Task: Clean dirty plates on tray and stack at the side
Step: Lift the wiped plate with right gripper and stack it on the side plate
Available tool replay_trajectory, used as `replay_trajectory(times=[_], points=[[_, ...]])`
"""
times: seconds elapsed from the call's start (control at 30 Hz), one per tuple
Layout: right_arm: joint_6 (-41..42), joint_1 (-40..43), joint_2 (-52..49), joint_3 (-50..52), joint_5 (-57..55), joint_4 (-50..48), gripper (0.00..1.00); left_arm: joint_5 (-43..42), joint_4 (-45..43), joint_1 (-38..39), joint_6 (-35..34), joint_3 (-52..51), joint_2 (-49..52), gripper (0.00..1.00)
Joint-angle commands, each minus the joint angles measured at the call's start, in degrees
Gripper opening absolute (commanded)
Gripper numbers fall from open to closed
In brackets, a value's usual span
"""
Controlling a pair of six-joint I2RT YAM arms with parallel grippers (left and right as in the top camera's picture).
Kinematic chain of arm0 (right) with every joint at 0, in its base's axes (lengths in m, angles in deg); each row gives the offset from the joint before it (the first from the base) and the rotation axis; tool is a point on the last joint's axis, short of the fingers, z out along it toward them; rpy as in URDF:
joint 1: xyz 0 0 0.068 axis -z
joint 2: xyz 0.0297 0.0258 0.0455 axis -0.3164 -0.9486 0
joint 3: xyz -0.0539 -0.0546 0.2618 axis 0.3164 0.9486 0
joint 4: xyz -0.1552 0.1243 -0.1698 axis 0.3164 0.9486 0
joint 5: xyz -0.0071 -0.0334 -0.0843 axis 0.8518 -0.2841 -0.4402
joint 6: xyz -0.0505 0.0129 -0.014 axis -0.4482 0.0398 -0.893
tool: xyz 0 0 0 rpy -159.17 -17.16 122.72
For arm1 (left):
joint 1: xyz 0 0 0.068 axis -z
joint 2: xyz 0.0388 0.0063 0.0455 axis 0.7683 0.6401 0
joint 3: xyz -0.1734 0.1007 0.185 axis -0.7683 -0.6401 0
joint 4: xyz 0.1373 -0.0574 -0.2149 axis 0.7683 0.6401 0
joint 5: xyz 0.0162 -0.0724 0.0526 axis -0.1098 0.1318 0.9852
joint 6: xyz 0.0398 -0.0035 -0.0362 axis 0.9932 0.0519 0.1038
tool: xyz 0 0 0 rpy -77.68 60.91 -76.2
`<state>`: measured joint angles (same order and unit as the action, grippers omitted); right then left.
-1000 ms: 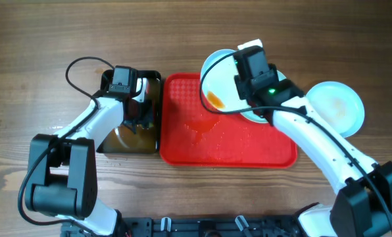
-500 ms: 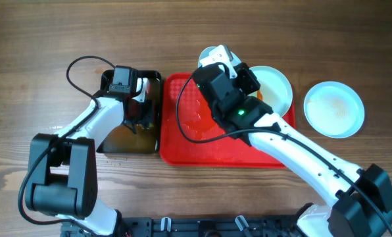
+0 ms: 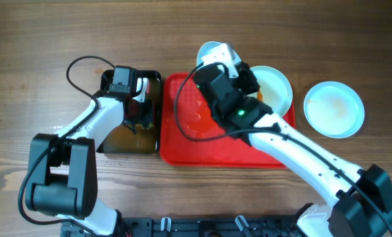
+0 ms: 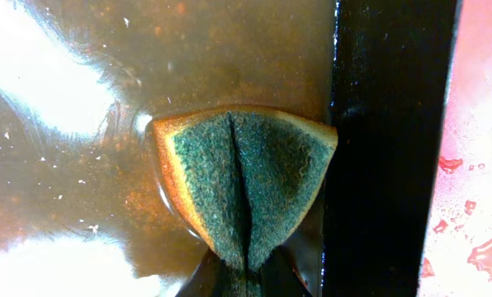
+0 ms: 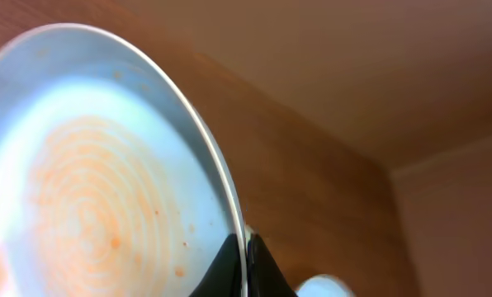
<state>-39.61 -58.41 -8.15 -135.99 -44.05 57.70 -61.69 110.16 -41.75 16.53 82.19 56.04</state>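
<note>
The right gripper moves past the second plate next, then levels and comes down onto the third plate [image 3: 334, 109].
My right gripper [image 3: 208, 63] [image 5: 248, 266] is shut on the rim of a pale plate [image 3: 208, 51] and holds it raised and tilted nearly on edge over the back left of the red tray [image 3: 268, 153]. The right wrist view shows orange smears on that plate [image 5: 106, 190]. A second plate [image 3: 276, 85] lies at the tray's back right corner. A third plate [image 3: 334, 108], with faint yellowish residue, lies on the table right of the tray. My left gripper [image 3: 142, 112] [image 4: 246, 279] is shut on a folded green sponge [image 4: 246, 181] in brown water.
The black bin [image 3: 127, 141] of brownish water stands against the tray's left edge; its black wall [image 4: 390, 148] separates the sponge from the wet red tray floor [image 4: 477, 165]. A cable loops from each arm. Bare wooden table surrounds everything.
My right arm has swung the held plate a little left and higher, tipped further on edge, uncovering the plate at the tray's back right. The left arm has not moved.
</note>
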Motion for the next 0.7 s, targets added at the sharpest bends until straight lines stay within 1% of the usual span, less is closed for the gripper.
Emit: replay_trajectory(times=[0.0, 0.07, 0.13, 0.27, 0.3, 0.4, 0.43, 0.5, 0.6, 0.67], points=[[20.22, 8.41, 1.33, 0.0, 16.37, 4.17, 0.04, -0.48, -0.35, -0.37, 1.05, -0.2, 1.29, 0.06], [26.8, 15.98, 1.33, 0.0, 26.12, 6.6, 0.04, -0.48, -0.35, -0.37, 0.85, -0.2, 1.29, 0.07], [31.01, 23.54, 1.33, 0.0, 33.86, 8.57, 0.04, -0.48, -0.35, -0.37, 0.85, -0.2, 1.29, 0.07], [34.71, 38.66, 1.31, 0.02, 45.86, 12.0, 0.04, -0.48, -0.35, -0.37, 0.66, -0.2, 1.29, 0.07], [34.71, 43.69, 1.31, 0.11, 48.7, 12.92, 0.04, -0.48, -0.35, -0.37, 0.66, -0.2, 1.29, 0.07], [36.09, 50.95, 1.25, 0.11, 50.16, 15.28, 0.04, -0.48, -0.35, -0.35, 0.68, -0.2, 1.29, 0.07], [36.76, 55.8, 1.09, 0.11, 50.14, 17.2, 0.04, -0.48, -0.35, -0.37, 0.66, -0.2, 1.29, 0.07], [37.77, 60.63, 1.09, 0.13, 50.16, 19.08, 0.04, -0.48, -0.26, -0.35, 0.66, -0.2, 1.29, 0.07], [37.73, 66.71, 1.09, 0.17, 49.11, 21.49, 0.04, -0.48, -0.2, -0.35, 0.66, -0.2, 1.29, 0.07], [37.73, 69.05, 1.01, 0.17, 47.58, 22.82, 0.04, -0.48, -0.17, -0.37, 0.68, -0.2, 1.29, 0.07]])
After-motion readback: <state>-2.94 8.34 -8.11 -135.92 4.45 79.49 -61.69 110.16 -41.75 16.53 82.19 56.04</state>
